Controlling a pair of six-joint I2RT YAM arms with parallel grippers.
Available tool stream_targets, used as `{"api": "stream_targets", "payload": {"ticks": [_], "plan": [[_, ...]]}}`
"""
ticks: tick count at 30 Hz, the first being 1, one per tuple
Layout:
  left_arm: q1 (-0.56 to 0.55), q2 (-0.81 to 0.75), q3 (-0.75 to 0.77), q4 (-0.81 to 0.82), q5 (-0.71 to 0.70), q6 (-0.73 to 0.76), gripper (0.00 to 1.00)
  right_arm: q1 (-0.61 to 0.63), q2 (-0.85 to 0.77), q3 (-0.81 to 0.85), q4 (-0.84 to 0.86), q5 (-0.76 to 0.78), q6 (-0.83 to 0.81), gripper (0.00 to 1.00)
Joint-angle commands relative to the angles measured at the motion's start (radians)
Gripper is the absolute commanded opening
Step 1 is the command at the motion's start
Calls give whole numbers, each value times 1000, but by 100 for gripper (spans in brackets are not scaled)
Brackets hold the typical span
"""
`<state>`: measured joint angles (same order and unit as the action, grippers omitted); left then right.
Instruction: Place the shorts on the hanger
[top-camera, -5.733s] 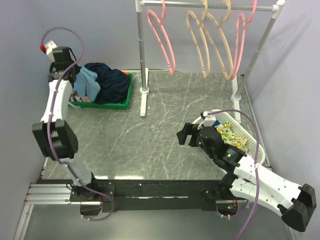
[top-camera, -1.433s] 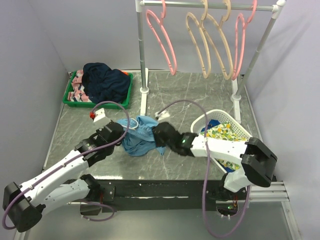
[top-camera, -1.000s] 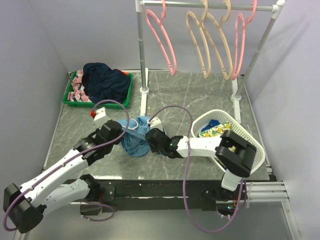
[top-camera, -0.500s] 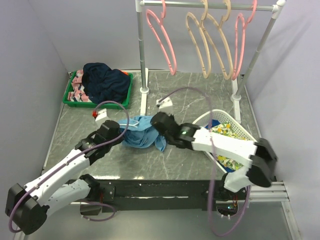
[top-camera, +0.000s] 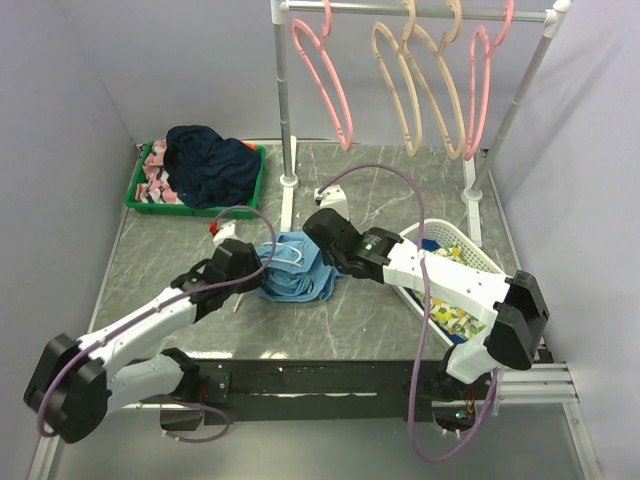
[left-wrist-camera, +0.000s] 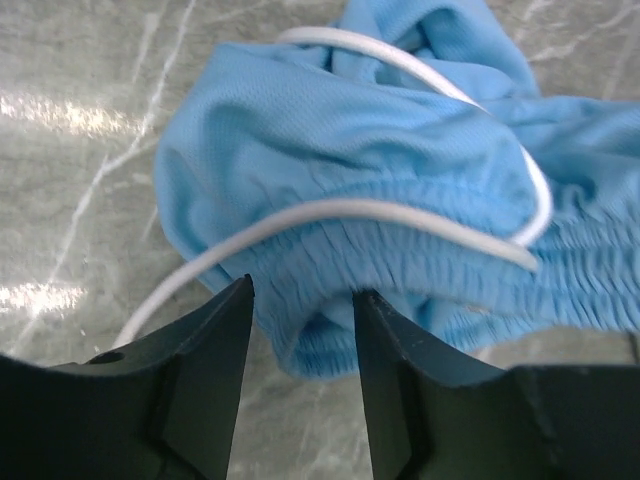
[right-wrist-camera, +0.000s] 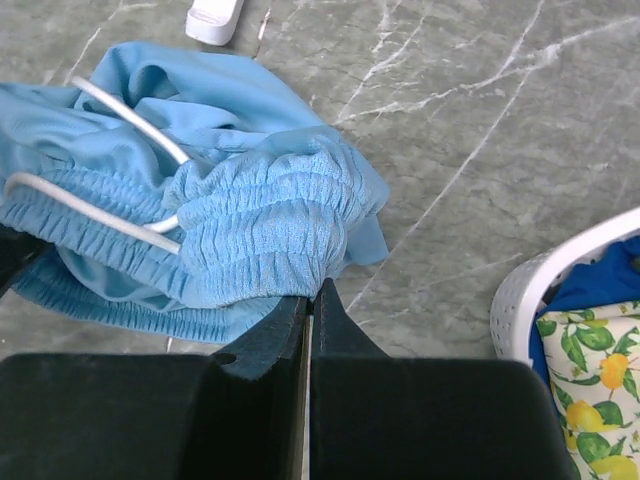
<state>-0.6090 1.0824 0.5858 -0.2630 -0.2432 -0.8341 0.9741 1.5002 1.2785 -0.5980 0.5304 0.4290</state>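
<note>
The left gripper moves down and slightly back onto the waistband's folded end (top-camera: 265, 290) (left-wrist-camera: 295, 332) next and closes its fingers there, since it lies just below the open fingers.
The shorts (top-camera: 298, 270) lie crumpled on the grey table between both arms, light blue with a white drawstring (left-wrist-camera: 400, 215). My right gripper (top-camera: 320, 262) is shut, and its tips (right-wrist-camera: 312, 292) pinch the gathered waistband of the shorts (right-wrist-camera: 260, 215). My left gripper (top-camera: 262, 270) is open at the other side. Its fingers (left-wrist-camera: 300, 292) straddle a fold of the shorts (left-wrist-camera: 340, 130) without squeezing it. The pink hanger (top-camera: 344, 140) hangs at the left of the rail at the back, and a second pink one (top-camera: 478, 90) hangs to the right.
Tan hangers (top-camera: 405, 110) hang between the pink ones. The rack's post (top-camera: 285, 150) and its white foot (right-wrist-camera: 213, 18) stand just behind the shorts. A green tray (top-camera: 195, 208) with a dark navy garment sits at the back left. A white basket (top-camera: 505, 290) with lemon-print cloth (right-wrist-camera: 590, 370) is on the right.
My right gripper has shut on the waistband and drawn the shorts a little right and back. My left gripper has opened and let the fabric go.
</note>
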Motion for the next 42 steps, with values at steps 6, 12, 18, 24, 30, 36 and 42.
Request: {"api": "stream_targets", "payload": {"ticks": [6, 12, 18, 24, 30, 36, 42], "plan": [[-83, -254, -153, -24, 41, -155, 40, -23, 14, 93, 7, -29, -13, 0], [-138, -225, -216, 68, -17, -316, 39, -25, 25, 116, -5, -32, -12, 0], [-140, -148, -221, 215, -61, -359, 40, -25, 20, 119, -19, -33, -4, 0], [-141, -79, -208, 214, -74, -367, 35, -25, -3, 99, -17, -32, 2, 0], [-141, -96, -224, 151, -177, -410, 17, -26, -15, 120, -32, -14, 10, 0], [-138, -312, 166, -246, -419, -178, 1, -43, -119, 194, -25, -9, 14, 0], [-129, -273, 767, -349, -536, 210, 1, -61, -231, 378, -34, -15, 28, 0]]}}
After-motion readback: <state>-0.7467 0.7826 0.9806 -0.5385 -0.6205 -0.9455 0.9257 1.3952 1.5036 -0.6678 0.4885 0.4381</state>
